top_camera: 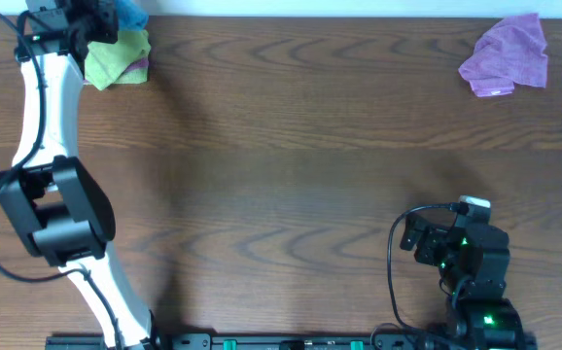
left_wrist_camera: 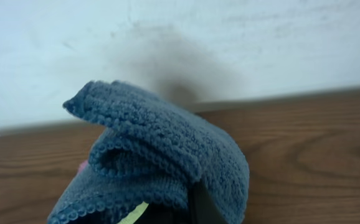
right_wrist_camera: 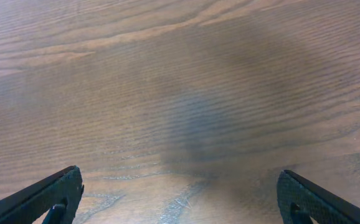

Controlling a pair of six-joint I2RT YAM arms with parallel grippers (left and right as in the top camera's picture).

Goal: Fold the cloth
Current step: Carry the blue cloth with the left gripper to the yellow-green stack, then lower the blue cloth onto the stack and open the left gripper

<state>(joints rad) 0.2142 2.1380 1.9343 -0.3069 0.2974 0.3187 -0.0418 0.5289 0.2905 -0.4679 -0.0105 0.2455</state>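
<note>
I should next move my left gripper down and back from the wall and tip its fingers down over the lime-green cloth (top_camera: 117,59) (left_wrist_camera: 133,213), because the sky-blue cloth hangs above it.
The sky-blue cloth (top_camera: 130,16) is bunched up at the table's far left corner, next to the wall. My left gripper (top_camera: 99,23) is shut on it. In the left wrist view the cloth (left_wrist_camera: 161,152) hangs in thick folds over the jaws and hides them almost fully; only a dark finger (left_wrist_camera: 200,206) shows under the fabric. My right gripper (right_wrist_camera: 179,177) stands open over bare wood with nothing between its fingers. In the overhead view the right gripper (top_camera: 423,237) is low at the near right.
A lime-green cloth (top_camera: 116,56) lies crumpled just below the left gripper, with a pink edge showing. A purple cloth (top_camera: 507,56) sits crumpled at the far right. The white wall (left_wrist_camera: 180,43) runs right behind the table's far edge.
</note>
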